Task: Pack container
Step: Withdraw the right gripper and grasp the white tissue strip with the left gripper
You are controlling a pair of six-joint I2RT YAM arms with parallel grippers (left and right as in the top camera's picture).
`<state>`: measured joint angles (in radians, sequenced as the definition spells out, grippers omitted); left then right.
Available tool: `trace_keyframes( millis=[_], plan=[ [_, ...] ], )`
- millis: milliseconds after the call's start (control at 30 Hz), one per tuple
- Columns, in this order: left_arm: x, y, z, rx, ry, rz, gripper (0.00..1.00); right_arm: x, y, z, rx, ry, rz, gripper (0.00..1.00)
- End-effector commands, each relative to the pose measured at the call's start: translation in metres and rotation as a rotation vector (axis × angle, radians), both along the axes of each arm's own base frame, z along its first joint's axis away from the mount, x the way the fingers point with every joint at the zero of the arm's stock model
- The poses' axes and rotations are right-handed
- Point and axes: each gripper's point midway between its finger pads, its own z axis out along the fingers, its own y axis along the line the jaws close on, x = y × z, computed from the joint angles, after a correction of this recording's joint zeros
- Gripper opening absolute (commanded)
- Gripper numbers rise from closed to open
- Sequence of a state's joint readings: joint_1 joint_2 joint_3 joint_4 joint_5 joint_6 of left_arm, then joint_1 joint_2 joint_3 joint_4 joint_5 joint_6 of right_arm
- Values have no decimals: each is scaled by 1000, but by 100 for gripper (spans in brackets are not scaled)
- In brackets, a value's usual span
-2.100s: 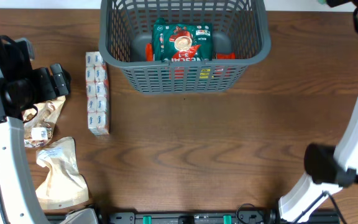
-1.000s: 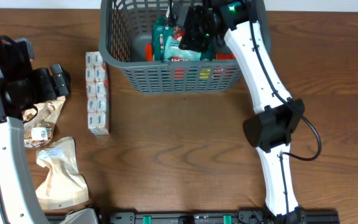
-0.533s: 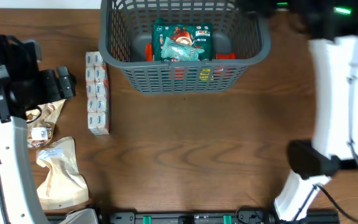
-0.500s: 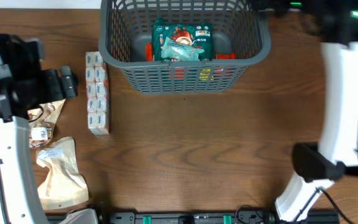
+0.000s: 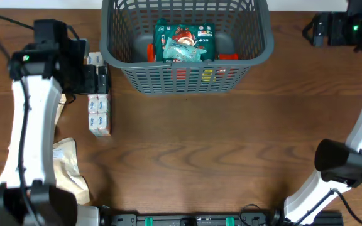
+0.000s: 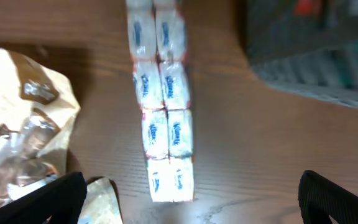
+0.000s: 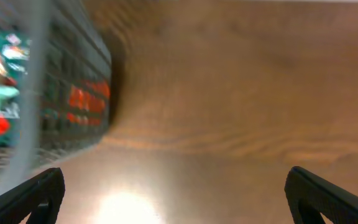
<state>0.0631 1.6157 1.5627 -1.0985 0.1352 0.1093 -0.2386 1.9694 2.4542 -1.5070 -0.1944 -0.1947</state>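
Note:
The tissue strip already runs between the wide-apart fingers, so I will lower my left gripper over the strip's middle packs and close across its narrow width.
The container [image 5: 187, 80], a dark grey lattice basket, stands at the table's far middle. It holds a green and red packet [image 5: 184, 41] and some orange items. My left gripper [image 5: 97, 78] hovers open over the far half of a strip of white tissue packs [image 5: 98, 116]. In the left wrist view the strip [image 6: 163, 112] runs away between the wide-apart fingers [image 6: 55, 199], and nothing is held by the left gripper [image 6: 191, 208]. My right gripper [image 5: 313, 29] hangs open and empty to the right of the basket. In its wrist view the right gripper [image 7: 179, 199] is over bare table with the basket wall [image 7: 73, 99] at left.
Beige pouches [image 5: 65, 166] lie at the left front, partly under my left arm. A crumpled brown bag with clear wrappers [image 6: 23, 124] lies left of the tissue strip. The basket's corner [image 6: 316, 62] is close on the strip's right.
My right arm has pulled out of the basket to the far right, leaving a pale green packet on top of the pile. My left gripper has swung right, over the tissue strip.

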Motion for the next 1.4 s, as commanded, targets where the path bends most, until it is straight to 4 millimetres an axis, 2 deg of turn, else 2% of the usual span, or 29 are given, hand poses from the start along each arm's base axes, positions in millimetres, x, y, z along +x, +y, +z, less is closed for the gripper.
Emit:
trace_keyframes(
  millis=[0,267,467,600,900,1067,1167,1200,1233,1367],
  plan=[
    [3,2,-21,17,62,-15,99,3,-5,-38,36,92,-32,99],
    [19,9,-60,48,138,-17,99,10,-6,-121,71,207,-48,99],
    [32,22,-88,115,168,1,99,3,-5,-163,86,270,-49,99],
    [40,23,-112,112,197,2,99,-1,-4,-173,90,290,-49,99],
    [43,22,-168,105,297,-1,99,4,-5,-172,84,270,-46,99],
    [41,22,-189,100,338,7,99,5,-5,-171,83,266,-45,99],
    [37,22,-193,100,356,6,100,5,-5,-171,83,266,-45,99],
    [37,22,-193,99,359,5,97,5,-5,-171,83,266,-45,99],
    [37,22,-192,99,359,6,90,5,-5,-171,82,266,-45,99],
    [30,21,-192,97,385,10,52,5,-5,-171,82,265,-45,99]
  ],
)
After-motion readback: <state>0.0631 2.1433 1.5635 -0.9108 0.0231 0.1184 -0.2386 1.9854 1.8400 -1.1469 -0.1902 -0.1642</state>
